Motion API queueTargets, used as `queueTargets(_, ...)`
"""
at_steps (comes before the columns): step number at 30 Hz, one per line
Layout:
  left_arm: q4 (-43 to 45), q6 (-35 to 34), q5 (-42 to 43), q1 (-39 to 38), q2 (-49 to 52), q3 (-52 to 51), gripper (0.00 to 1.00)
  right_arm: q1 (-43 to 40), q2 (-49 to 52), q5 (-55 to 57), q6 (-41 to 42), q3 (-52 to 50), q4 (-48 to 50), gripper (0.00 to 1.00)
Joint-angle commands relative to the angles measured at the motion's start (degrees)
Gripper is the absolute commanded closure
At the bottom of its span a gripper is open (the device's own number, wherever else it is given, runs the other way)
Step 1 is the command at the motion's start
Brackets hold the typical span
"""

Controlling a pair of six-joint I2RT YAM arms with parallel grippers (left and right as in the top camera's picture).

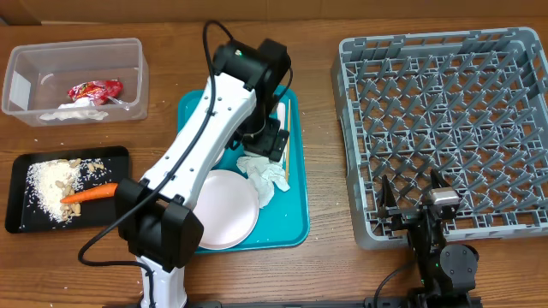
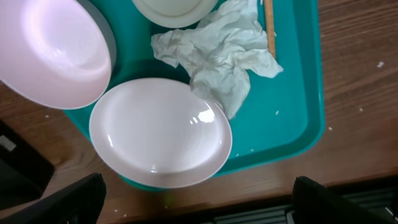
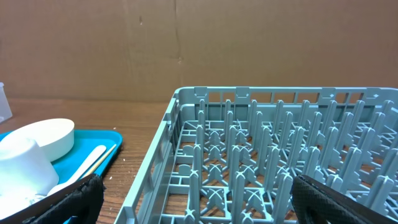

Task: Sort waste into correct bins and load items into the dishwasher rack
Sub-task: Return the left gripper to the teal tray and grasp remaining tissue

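Observation:
My left gripper moves down, open, onto the crumpled white napkin (image 2: 222,55) between the pale pink plate (image 2: 158,134) and chopstick next, since the clear tub already holds such waste.
My left gripper (image 2: 199,205) is open and empty, hovering above the teal serving tray (image 1: 291,231). Below it lie a pale pink plate (image 2: 158,134), a pink bowl (image 2: 53,50), a crumpled white napkin (image 2: 217,59) and a chopstick (image 2: 269,28). In the overhead view the left gripper (image 1: 271,139) is above the napkin (image 1: 267,175). My right gripper (image 3: 199,199) is open and empty at the front left edge of the grey dishwasher rack (image 1: 445,120). The clear tub (image 1: 73,77) holds a red wrapper (image 1: 96,88) and a napkin. The black tray (image 1: 26,171) holds rice and the carrot (image 1: 90,194).
In the right wrist view a white cup (image 3: 22,165), a white bowl (image 3: 46,134) and a wooden chopstick (image 3: 81,165) sit on the teal tray to the left of the rack (image 3: 280,143). A strip of bare wood separates tray and rack.

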Motion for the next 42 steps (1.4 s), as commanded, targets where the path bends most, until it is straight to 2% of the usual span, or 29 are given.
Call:
queueTargets(1, 4.74, -1.73, -0.98, -0.26, 0.31, -7.21, 0.02, -0.07, -0.42, -0.33, -0.04, -0.59, 0.31, 0.0)
queueTargets(9, 20.15, -0.52, -1.01, -0.66, 0.31, -18.71, 0.03, -0.07, -0.42, -0.33, -0.04, -0.59, 0.31, 0.0)
queueTargets(19, 33.62, -0.44, -1.27, -1.92, 0.31, -30.05, 0.11, -0.07, -0.42, -0.33, -0.04, -0.59, 0.31, 0.0)
queueTargets(29, 37.97, -3.45, -8.35, -4.61, 0.31, -32.15, 0.11, -0.07, -0.42, -0.33, -0.04, -0.59, 0.31, 0.0)
queueTargets(36, 39.17, -3.93, -8.72, -6.8, 0.31, -32.57, 0.11, -0.07, -0.42, -0.35, -0.04, -0.59, 0.31, 0.0)
queueTargets(42, 38.21, -4.79, -8.59, -6.95, 0.31, -33.03, 0.18, -0.07, -0.42, -0.35, -0.04, -0.59, 0.31, 0.0)
